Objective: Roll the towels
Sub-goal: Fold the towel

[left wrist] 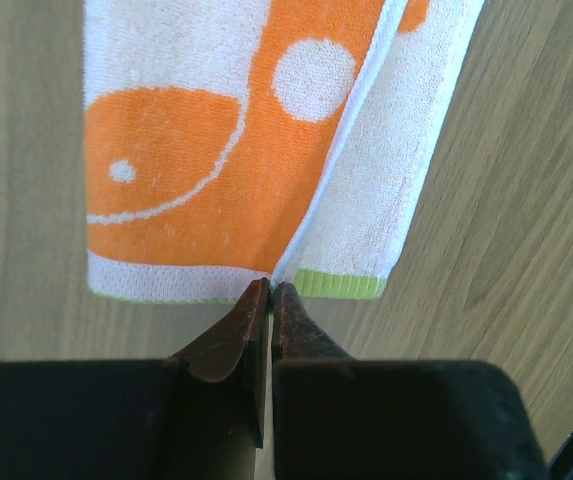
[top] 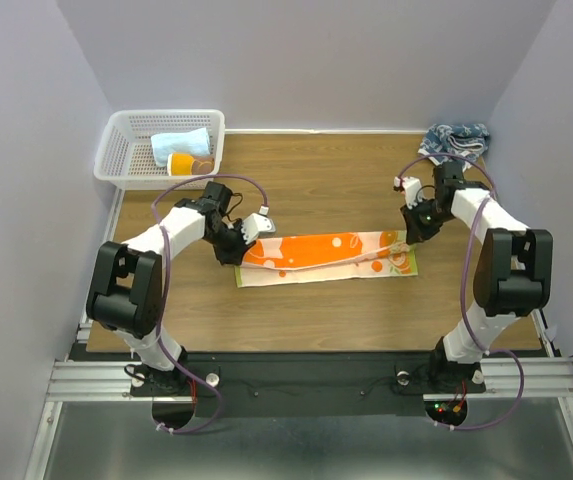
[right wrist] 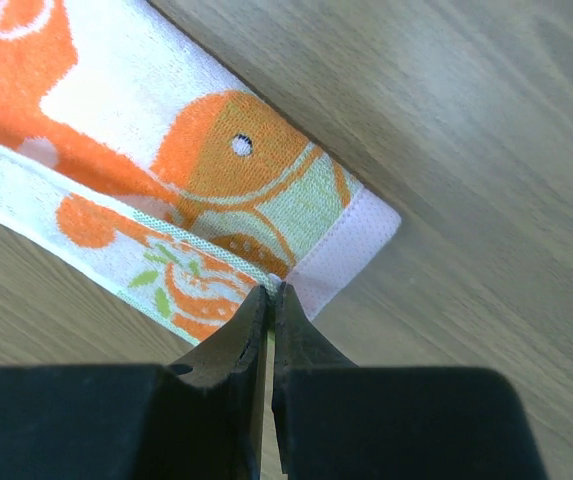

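Observation:
I next need to draw the towel's pinched edge in my left gripper back over the lower layer's near corner (top: 241,284) (left wrist: 380,284) and let go, because a strip of the towel shows uncovered.
The white towel with orange prints and a green edge (top: 326,255) lies folded lengthwise in a long strip across the middle of the table. My left gripper (top: 238,250) is shut on its left end; in the left wrist view the closed tips (left wrist: 270,290) pinch the towel's edge (left wrist: 186,150) where the two layers meet. My right gripper (top: 411,235) is shut on its right end; in the right wrist view the tips (right wrist: 273,292) pinch the towel's corner (right wrist: 216,170). The dark-blue-and-white towel (top: 456,138) lies crumpled at the back right corner.
A white mesh basket (top: 116,130) stands at the back left, holding a light blue rolled cloth (top: 181,145) and an orange-and-brown roll (top: 184,163). Grey walls close in the table on the left, back and right.

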